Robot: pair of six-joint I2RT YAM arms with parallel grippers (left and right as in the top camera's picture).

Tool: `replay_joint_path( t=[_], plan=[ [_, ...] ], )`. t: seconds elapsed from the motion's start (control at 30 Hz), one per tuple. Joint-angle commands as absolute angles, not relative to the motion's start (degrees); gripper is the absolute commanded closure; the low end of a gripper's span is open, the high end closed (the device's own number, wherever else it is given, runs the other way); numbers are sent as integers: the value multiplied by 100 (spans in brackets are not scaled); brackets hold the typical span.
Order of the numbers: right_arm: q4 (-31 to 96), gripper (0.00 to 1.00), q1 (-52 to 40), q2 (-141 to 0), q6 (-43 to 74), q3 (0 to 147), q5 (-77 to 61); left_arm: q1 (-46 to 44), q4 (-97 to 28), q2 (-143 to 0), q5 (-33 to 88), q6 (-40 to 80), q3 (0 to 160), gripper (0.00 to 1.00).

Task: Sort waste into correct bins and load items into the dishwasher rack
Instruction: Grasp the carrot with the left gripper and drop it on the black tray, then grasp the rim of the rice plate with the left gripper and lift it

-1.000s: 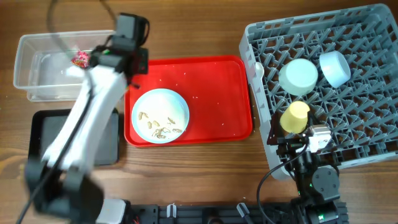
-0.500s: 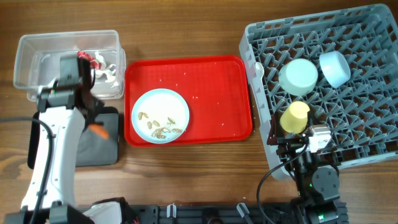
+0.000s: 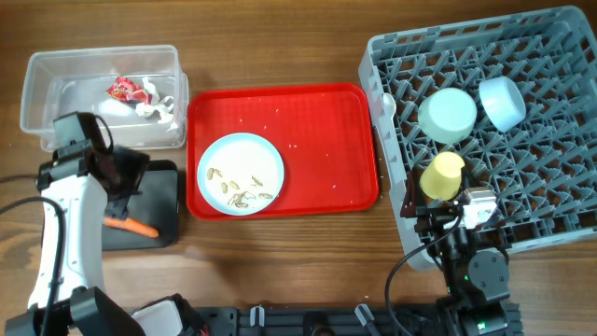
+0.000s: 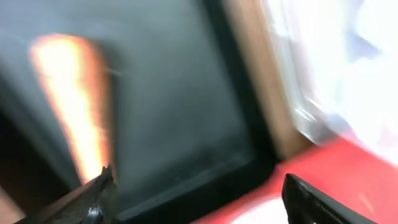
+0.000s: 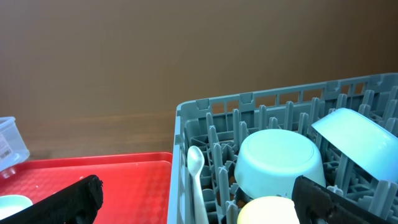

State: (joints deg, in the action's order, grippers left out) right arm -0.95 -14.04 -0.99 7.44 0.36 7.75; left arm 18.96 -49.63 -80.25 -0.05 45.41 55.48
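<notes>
My left gripper needs to swing across the plate [image 3: 241, 173] next and move down onto the plate's rim that faces the rack, because that rim is to the gripper's right in the overhead view.
An orange carrot [image 3: 131, 226] [image 4: 68, 106] lies loose on the black tray [image 3: 163, 191] [image 4: 168, 106]. My left gripper [image 3: 129, 177] [image 4: 199, 199] hovers open just above that tray, with nothing between its fingers. The clear tub [image 3: 56, 70] holds the red-and-white wrapper [image 3: 124, 89] and white tissue [image 3: 159, 107]. A round plate [image 3: 241, 173] with beige seed scraps rests on the red tray [image 3: 326, 140]. In the grey rack [image 3: 550, 187] [image 5: 180, 124] sit the pale green bowl [image 3: 448, 114] [image 5: 280, 162], blue bowl [image 3: 502, 101] [image 5: 360, 140], yellow cup [image 3: 443, 175] [image 5: 267, 211] and white spoon [image 5: 196, 168]. My right gripper [image 3: 446, 213] [image 5: 202, 202] stands open at the rack's near edge.
The red tray [image 5: 93, 174] lies between the two bins and the rack, close against the rack's left wall. Bare wooden table shows along the back and front edges. The left wrist view is motion-blurred.
My left arm swung from over the tub to the black tray carrying the carrot, then opened. The carrot now lies on the black tray. The right arm has not moved.
</notes>
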Motion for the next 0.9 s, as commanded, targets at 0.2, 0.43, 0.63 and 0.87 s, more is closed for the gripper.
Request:
replay_joint_path(
  t=[0.2,0.43,0.63,0.87],
  plan=[
    [-121,0,-1380,-64,766,30,751,-1168,-4486,-8108,611,2707,5900,32],
    [-121,0,-1380,-64,766,30,751,-3527,-3776,-8932,-1041,2672,5900,41],
    [-121,0,-1380,-64,766,30,751,-3992,-3345,-9996,-1507,2676,5900,51],
    [-121,0,-1380,-64,766,30,751,-4012,-3133,-10514,-1483,2670,5900,78]
  ],
)
